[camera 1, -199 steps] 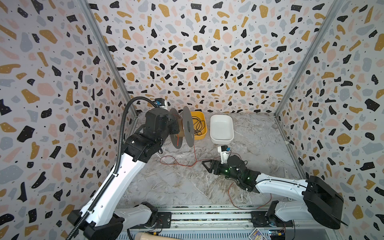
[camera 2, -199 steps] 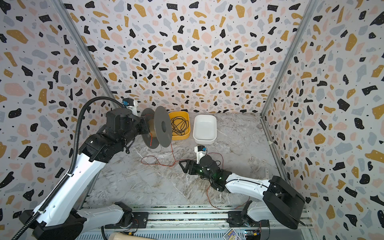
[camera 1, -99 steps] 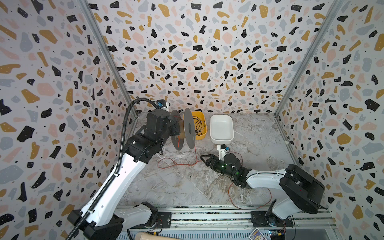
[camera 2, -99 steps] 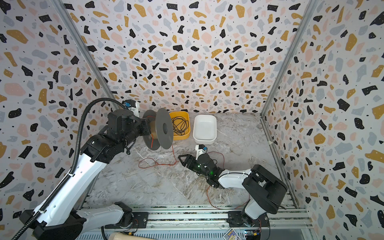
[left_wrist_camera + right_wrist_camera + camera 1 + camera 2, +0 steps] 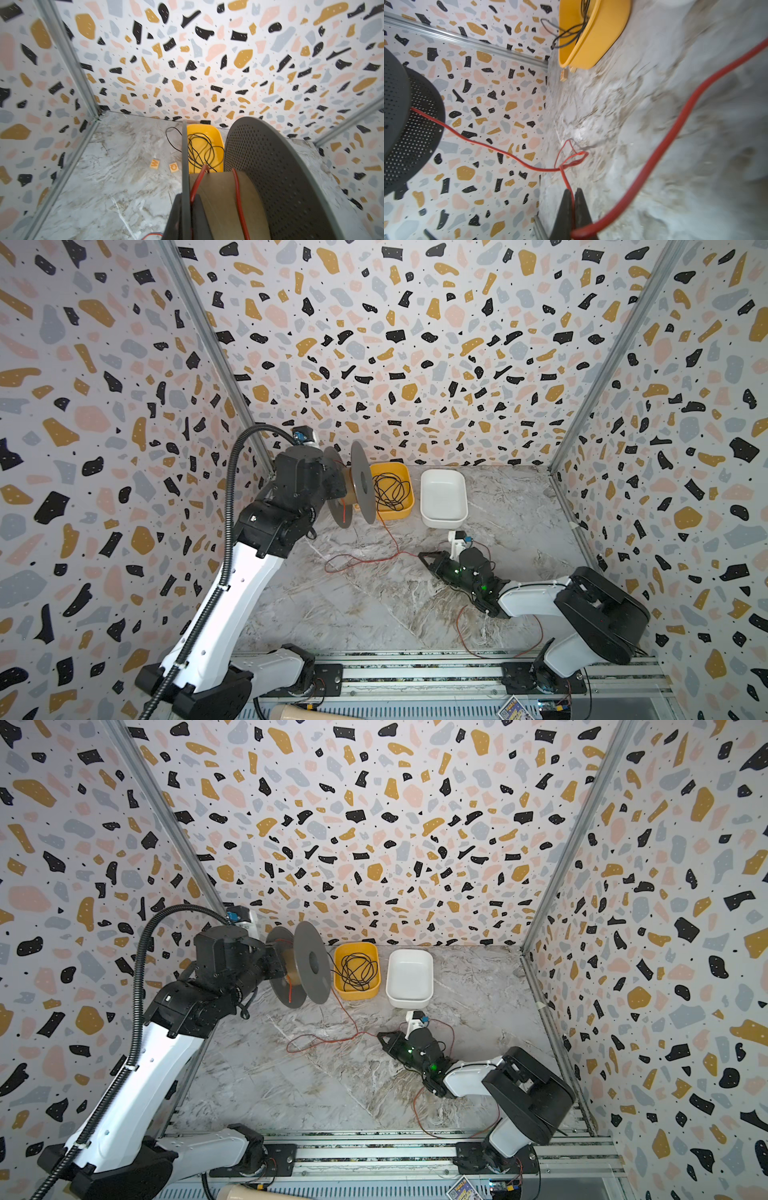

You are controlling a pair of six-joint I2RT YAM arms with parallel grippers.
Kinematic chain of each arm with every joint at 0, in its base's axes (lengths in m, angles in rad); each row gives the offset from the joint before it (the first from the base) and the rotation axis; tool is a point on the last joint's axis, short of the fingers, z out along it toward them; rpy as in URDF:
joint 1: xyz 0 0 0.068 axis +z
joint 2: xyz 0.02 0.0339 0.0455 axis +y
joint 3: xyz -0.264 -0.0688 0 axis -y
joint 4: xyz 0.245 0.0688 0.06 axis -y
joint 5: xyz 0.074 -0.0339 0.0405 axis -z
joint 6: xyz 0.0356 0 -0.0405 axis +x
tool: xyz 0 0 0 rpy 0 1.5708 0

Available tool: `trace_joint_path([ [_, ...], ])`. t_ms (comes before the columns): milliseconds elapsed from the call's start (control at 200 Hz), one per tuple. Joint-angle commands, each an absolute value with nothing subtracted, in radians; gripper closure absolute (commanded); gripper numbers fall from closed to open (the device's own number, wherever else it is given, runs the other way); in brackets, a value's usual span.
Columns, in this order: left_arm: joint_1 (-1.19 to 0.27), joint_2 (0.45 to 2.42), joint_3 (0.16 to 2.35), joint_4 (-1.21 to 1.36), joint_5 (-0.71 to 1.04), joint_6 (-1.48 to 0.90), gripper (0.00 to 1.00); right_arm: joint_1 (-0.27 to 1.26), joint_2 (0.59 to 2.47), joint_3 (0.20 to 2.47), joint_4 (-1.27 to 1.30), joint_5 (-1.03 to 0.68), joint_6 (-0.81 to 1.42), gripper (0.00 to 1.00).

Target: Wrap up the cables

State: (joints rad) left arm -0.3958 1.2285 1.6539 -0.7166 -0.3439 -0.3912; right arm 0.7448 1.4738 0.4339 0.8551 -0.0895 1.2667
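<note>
My right gripper moves toward the side, on its side away from the spool [image 5: 360,483], next. This straightens the wire's slack loop before the gripper releases it.
The cables are one long red-orange wire [image 5: 374,560] [image 5: 328,1040]. It hangs from a grey-flanged spool [image 5: 360,483] [image 5: 312,963], loops across the marble floor and trails toward the front rail. My left gripper [image 5: 185,196] is shut on the spool's thin flange and holds it in the air beside the yellow tub. One turn of wire lies on the brown core [image 5: 220,197]. Low over the floor, my right gripper [image 5: 422,555] [image 5: 573,193] is shut on the wire, which passes between its fingertips.
A yellow tub [image 5: 405,510] with a tangled black wire [image 5: 390,491] and an empty white tub [image 5: 442,497] stand at the back wall. Two small wooden letter tiles [image 5: 154,163] lie near the yellow tub. Patterned walls close three sides.
My right gripper was open over the wire and has shut on it, and its arm has folded back toward its base. The left arm and spool have shifted only slightly.
</note>
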Motion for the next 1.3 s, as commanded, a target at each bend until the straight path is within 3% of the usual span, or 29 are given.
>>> trace_joint_path([
  [0,-0.346,1.241,1.754,-0.633,-0.415,-0.37,1.0,0.629,1.298,0.375,0.717,-0.096,1.195,1.0],
  [300,-0.128,1.303,1.827,-0.655,-0.342,-0.414,1.0,0.061,0.909,0.301,0.306,-0.328,0.965,1.0],
  [461,-0.051,1.319,1.868,-0.684,-0.338,-0.421,1.0,-0.246,0.973,0.351,0.233,-0.524,0.849,1.0],
  [671,-0.026,1.329,1.908,-0.706,-0.349,-0.422,1.0,-0.526,1.136,0.483,0.155,-0.595,0.71,1.0],
  [981,-0.013,1.342,1.959,-0.739,-0.437,-0.398,1.0,-0.771,1.323,0.546,0.198,-0.618,0.713,1.0],
  [1297,-0.012,1.339,1.977,-0.754,-0.569,-0.366,1.0,-0.861,1.198,0.524,0.165,-0.515,0.707,1.0],
])
